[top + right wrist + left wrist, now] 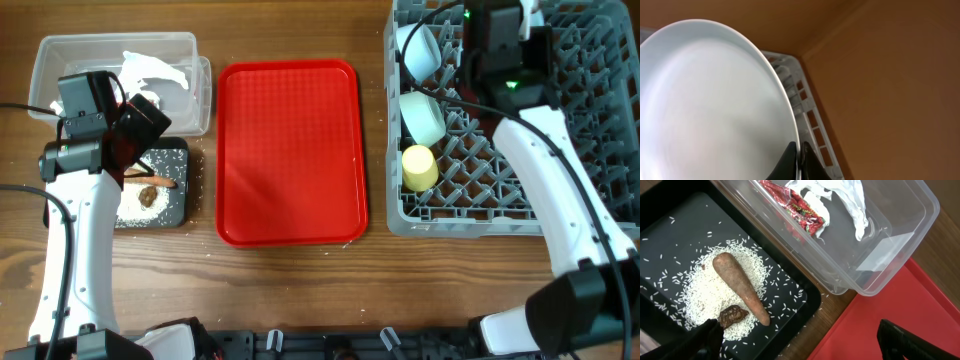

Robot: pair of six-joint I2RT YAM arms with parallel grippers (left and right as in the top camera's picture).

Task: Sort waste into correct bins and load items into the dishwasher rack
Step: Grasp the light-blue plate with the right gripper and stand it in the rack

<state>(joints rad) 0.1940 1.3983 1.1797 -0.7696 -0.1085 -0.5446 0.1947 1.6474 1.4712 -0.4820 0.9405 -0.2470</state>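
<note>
The right gripper moves down toward the bowls next and releases the plate's rim, its edge in the rack wires beside them, because those wires stand empty.
My left gripper (pixel 807 342) is open and empty above the black tray (pixel 805 305), which holds rice (pixel 705 290), the carrot (pixel 740 287) and the brown lump (pixel 733 316). The clear tub (pixel 890 265) beside it holds the snack wrapper (pixel 802 210) and the tissue (pixel 840 195). My right gripper (pixel 799 160) is shut on the rim of the white plate (pixel 710 110), held on edge over the grey rack (pixel 600 150). The white bowl (pixel 420 48), the pale green bowl (pixel 423 117) and the yellow cup (pixel 419 168) stand in the rack's left side. The spoon is out of view.
The flat red serving tray (pixel 290 150) lies between the black tray and the rack, with nothing on it. A few rice grains lie on the wood next to the black tray. The right arm reaches across the rack from the front right.
</note>
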